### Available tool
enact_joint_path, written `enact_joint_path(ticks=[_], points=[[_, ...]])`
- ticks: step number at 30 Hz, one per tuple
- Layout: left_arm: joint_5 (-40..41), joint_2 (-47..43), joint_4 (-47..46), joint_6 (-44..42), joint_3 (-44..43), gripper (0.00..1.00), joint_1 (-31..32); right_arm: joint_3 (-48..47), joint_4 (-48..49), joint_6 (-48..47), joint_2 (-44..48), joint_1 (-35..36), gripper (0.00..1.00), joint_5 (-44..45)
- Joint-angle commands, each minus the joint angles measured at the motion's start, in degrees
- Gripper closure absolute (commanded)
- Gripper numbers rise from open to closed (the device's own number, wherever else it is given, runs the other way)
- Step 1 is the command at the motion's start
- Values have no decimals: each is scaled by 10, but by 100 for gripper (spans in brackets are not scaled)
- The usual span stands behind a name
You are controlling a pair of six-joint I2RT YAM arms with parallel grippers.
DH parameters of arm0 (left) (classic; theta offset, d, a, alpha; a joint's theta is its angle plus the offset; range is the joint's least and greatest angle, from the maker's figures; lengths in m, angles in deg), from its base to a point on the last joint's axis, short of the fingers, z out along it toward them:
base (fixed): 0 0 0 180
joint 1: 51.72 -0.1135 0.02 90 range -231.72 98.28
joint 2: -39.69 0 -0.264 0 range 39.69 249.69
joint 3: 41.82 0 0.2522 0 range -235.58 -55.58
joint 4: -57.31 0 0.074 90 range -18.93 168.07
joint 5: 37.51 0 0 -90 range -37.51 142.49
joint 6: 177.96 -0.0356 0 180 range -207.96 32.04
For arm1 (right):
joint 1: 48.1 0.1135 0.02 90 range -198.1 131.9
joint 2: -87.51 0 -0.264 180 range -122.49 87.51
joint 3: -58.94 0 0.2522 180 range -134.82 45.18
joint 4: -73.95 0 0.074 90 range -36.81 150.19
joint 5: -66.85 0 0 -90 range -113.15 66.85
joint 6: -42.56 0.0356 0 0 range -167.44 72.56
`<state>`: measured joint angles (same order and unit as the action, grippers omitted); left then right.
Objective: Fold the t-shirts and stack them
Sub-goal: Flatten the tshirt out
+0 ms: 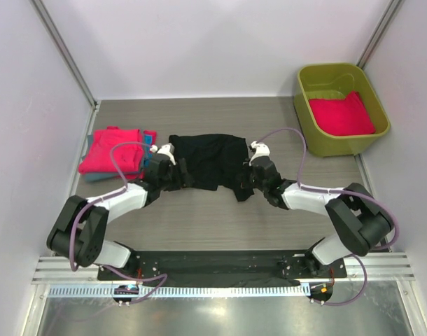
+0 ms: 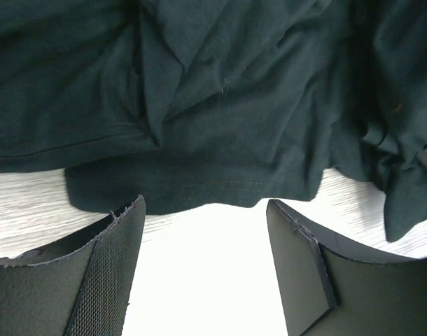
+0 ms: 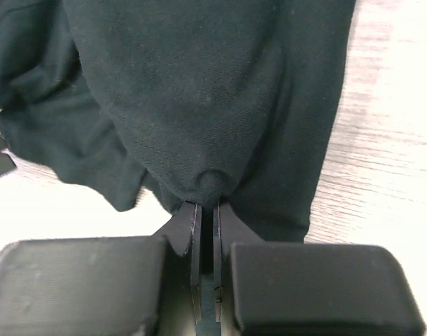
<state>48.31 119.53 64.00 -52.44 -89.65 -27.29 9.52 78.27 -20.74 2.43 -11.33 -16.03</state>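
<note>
The black t-shirt lies crumpled, so my right gripper should next pull the t-shirt's pinched fold to the right in the top view, away from my left gripper, and then open.
A black t-shirt point(image 1: 206, 155) lies crumpled in the middle of the table. My left gripper point(image 1: 173, 173) is at its left edge. In the left wrist view this gripper point(image 2: 205, 206) stands open, with the shirt's hem point(image 2: 220, 185) just past the fingertips and nothing between them. My right gripper point(image 1: 247, 176) is at the shirt's right edge. In the right wrist view it point(image 3: 206, 204) is shut on a pinched fold of the black cloth point(image 3: 192, 91). A stack of hot-pink t-shirts point(image 1: 112, 150) lies at the far left, with a bit of blue cloth point(image 1: 94, 176) showing under it.
An olive-green tub point(image 1: 381, 133) stands at the back right with a folded pink t-shirt point(image 1: 341, 115) inside. Walls close the table in on the left, right and back. The arms' base rail point(image 1: 213, 262) runs along the near edge.
</note>
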Motion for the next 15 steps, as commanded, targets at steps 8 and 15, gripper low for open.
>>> enact_joint_path(ticks=[8, 15], points=[[73, 35, 87, -13, -55, 21, 14, 29, 79, 90, 11, -71, 99, -74], [130, 14, 101, -3, -43, 25, 13, 59, 94, 142, -7, -147, 93, -103]])
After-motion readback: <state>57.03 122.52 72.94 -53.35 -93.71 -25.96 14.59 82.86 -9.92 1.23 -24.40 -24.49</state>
